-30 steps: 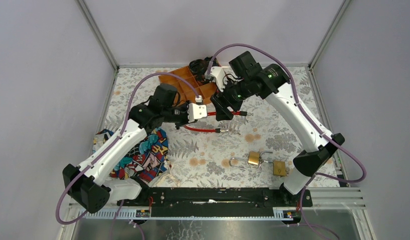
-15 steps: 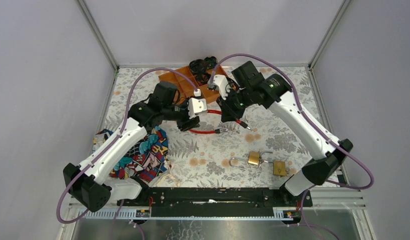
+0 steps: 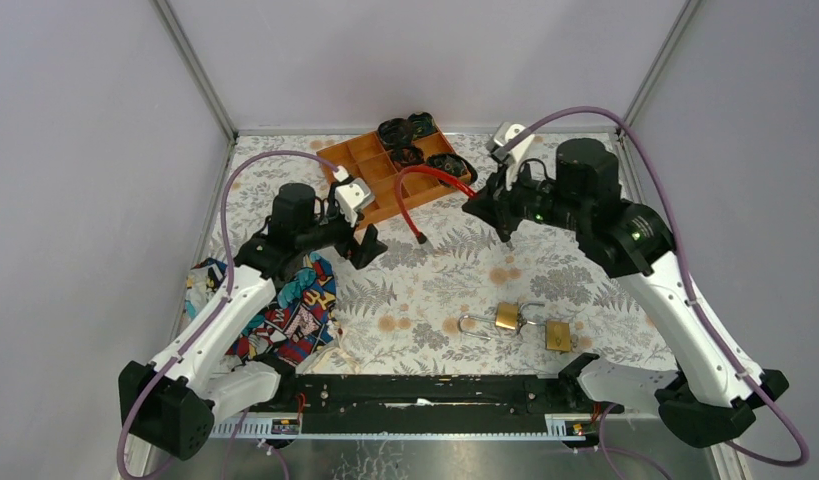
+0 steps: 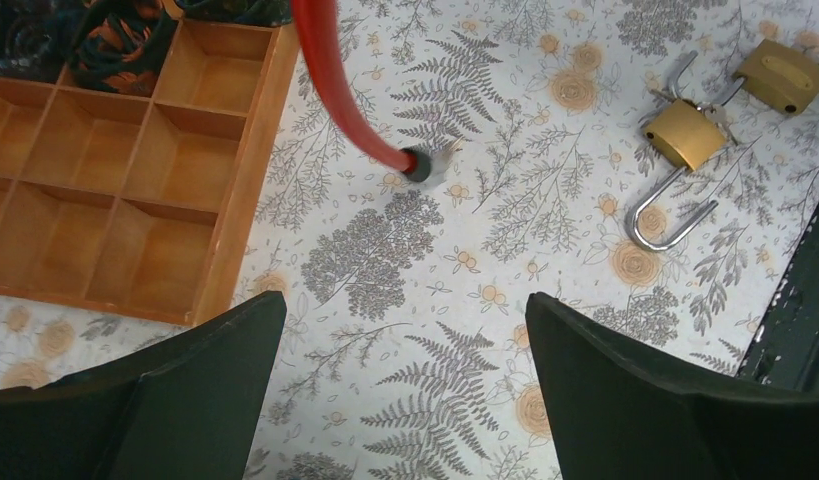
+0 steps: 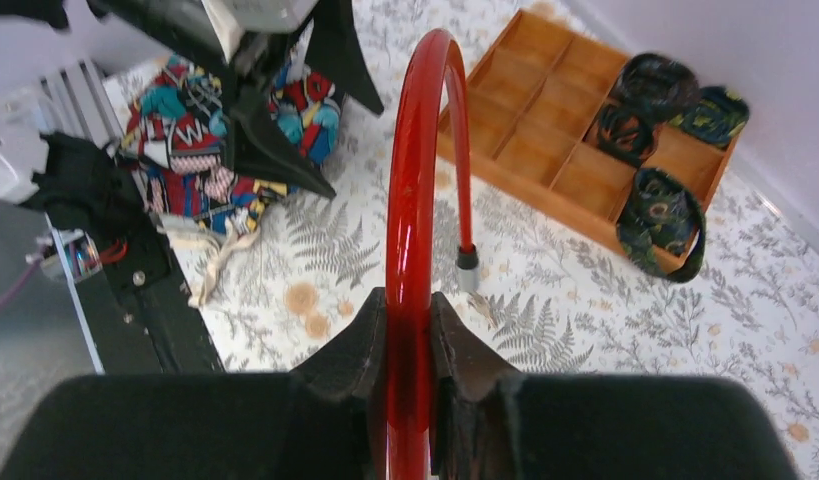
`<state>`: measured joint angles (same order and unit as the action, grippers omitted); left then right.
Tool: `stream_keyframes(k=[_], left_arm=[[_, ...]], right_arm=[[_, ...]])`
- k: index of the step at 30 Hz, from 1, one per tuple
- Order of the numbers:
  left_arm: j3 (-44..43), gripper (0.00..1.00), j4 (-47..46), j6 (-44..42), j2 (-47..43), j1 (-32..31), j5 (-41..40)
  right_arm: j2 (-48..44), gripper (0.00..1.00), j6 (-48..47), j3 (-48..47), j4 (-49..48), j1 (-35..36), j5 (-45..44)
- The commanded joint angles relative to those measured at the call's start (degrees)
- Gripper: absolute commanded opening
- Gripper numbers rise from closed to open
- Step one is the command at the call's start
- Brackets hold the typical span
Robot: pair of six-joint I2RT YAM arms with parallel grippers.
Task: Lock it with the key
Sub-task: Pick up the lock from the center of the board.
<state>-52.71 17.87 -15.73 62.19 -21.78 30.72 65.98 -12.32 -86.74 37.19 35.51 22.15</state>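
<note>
My left gripper is to tilt up from the tabletop next and go with open fingers around the red cable just above its dark collar (image 3: 413,225) (image 4: 389,155), because that end of the cable hangs free.
My right gripper (image 3: 492,205) (image 5: 407,300) is shut on a red cable (image 3: 430,172) (image 5: 410,180) that arches up from its jaws. The cable's free metal-tipped end (image 4: 425,165) hangs just above the table. My left gripper (image 3: 365,245) (image 4: 405,300) is open, with only tablecloth between its fingers, left of the cable's end. A brass padlock (image 3: 506,317) (image 4: 680,133) with an open shackle lies near the front, and a second brass padlock (image 3: 557,335) (image 4: 780,75) is next to it. A silver key sits in the open padlock.
A wooden compartment tray (image 3: 370,170) (image 4: 135,200) (image 5: 545,130) sits at the back with dark patterned rolls (image 3: 405,130) (image 5: 665,215) in its far cells. A colourful cloth (image 3: 290,305) (image 5: 200,140) lies at the left front. A black rail (image 3: 425,390) runs along the near edge.
My left gripper has let go of the red cable, opened wide and drawn back to the left. My right gripper has shut on the cable and carried it up and to the right.
</note>
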Motion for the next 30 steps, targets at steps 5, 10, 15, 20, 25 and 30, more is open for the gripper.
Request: stream_keyframes(k=[5, 10, 15, 20, 25, 30], left_arm=[[4.66, 0.98, -14.91, 10.41, -1.73, 0.95, 1.81], [4.87, 0.96, -18.94, 13.49, -1.27, 0.93, -5.76], [4.8, 0.79, -22.37, 14.27, -0.91, 0.87, -15.23], [5.02, 0.73, -22.65, 14.17, -0.46, 0.86, -12.53], [4.93, 0.82, -22.89, 15.49, -0.05, 0.77, -3.17], [5.9, 0.83, -19.89, 17.04, -0.42, 0.59, 3.66]], right_arm=[[-3.57, 0.0, 8.42, -2.64, -15.22, -1.12, 2.46], [-3.38, 0.0, 11.8, -3.78, -18.68, -1.05, 6.47], [-2.54, 0.0, 17.65, -4.29, -22.59, -1.06, 10.5], [-2.26, 0.0, 18.79, -4.86, -22.84, -1.06, 12.01], [-2.15, 0.0, 19.31, -5.28, -22.34, -1.11, 11.99], [-2.21, 0.0, 18.94, -5.96, -21.51, -1.1, 11.46]])
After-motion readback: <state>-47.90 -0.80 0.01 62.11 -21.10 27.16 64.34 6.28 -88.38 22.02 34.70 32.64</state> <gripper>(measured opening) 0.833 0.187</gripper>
